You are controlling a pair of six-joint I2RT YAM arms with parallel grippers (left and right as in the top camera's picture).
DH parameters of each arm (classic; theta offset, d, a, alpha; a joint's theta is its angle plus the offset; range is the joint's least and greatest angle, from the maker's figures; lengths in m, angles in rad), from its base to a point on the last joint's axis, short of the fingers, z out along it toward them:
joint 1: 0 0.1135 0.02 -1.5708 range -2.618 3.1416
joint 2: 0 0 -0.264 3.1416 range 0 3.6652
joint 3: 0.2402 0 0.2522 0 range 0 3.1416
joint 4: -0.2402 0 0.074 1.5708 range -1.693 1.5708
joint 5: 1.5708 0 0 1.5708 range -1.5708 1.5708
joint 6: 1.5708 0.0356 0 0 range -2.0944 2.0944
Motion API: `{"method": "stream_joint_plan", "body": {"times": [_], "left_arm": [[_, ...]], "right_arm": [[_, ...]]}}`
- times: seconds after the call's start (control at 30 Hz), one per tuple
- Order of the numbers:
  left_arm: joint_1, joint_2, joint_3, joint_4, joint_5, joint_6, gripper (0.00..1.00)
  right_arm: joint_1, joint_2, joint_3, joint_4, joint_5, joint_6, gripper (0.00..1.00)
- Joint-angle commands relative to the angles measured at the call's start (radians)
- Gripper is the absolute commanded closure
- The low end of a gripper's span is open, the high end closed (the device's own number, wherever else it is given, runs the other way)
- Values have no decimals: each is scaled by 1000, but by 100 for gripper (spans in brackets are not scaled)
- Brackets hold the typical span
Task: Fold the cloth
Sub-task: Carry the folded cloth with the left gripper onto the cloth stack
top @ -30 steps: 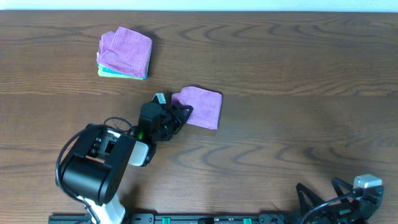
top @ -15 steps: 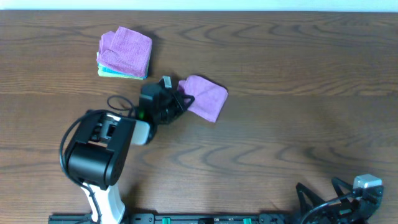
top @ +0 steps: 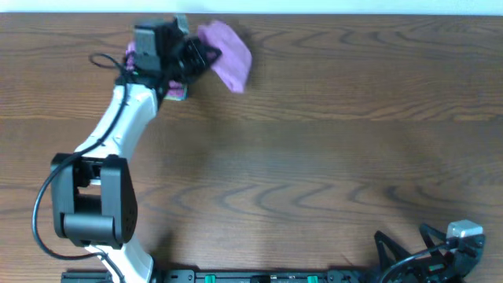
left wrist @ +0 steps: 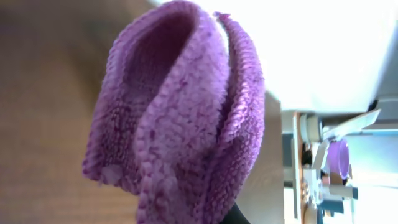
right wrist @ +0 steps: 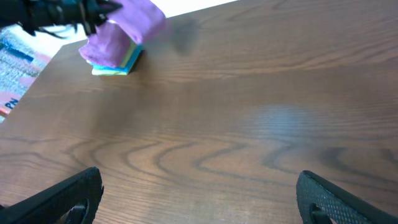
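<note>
The stack's purple top (top: 174, 84) is below my left gripper and to its left in the overhead view. My left gripper will carry the cloth over it next, lower and release.
My left gripper (top: 198, 56) is shut on a folded purple cloth (top: 227, 54) and holds it in the air near the table's far edge, just right of the stack. The cloth fills the left wrist view (left wrist: 180, 118), doubled over and hanging from the jaws. It also shows in the right wrist view (right wrist: 138, 18). A stack of folded cloths (top: 178, 92), purple on top with blue and green under it, lies at the far left, mostly hidden by my left arm; it is plainer in the right wrist view (right wrist: 113, 57). My right gripper (right wrist: 199, 193) is open and empty at the near right.
The brown wooden table (top: 338, 141) runs under both arms. My right arm (top: 440, 251) rests at the near right edge. Beyond the table's far edge there is a bright floor and some equipment (left wrist: 329, 162).
My left gripper has lifted the folded purple cloth off the middle of the table and carried it up and to the far left, beside the stack. The right arm has not moved.
</note>
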Motion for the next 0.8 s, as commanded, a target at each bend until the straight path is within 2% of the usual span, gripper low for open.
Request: {"method": "stream_joint_plan", "body": {"times": [0.0, 0.13, 0.5, 0.77], "left_arm": [[40, -19, 55, -8, 10, 37, 94], [97, -19, 70, -15, 20, 37, 94], [231, -19, 70, -37, 169, 68, 94], [261, -19, 70, -123, 158, 164, 94]], "right_arm": [[-5, -3, -5, -2, 11, 11, 1], [-5, -3, -5, -2, 11, 11, 1], [-5, -3, -5, -2, 11, 11, 1], [-5, -3, -5, -2, 11, 11, 1]]}}
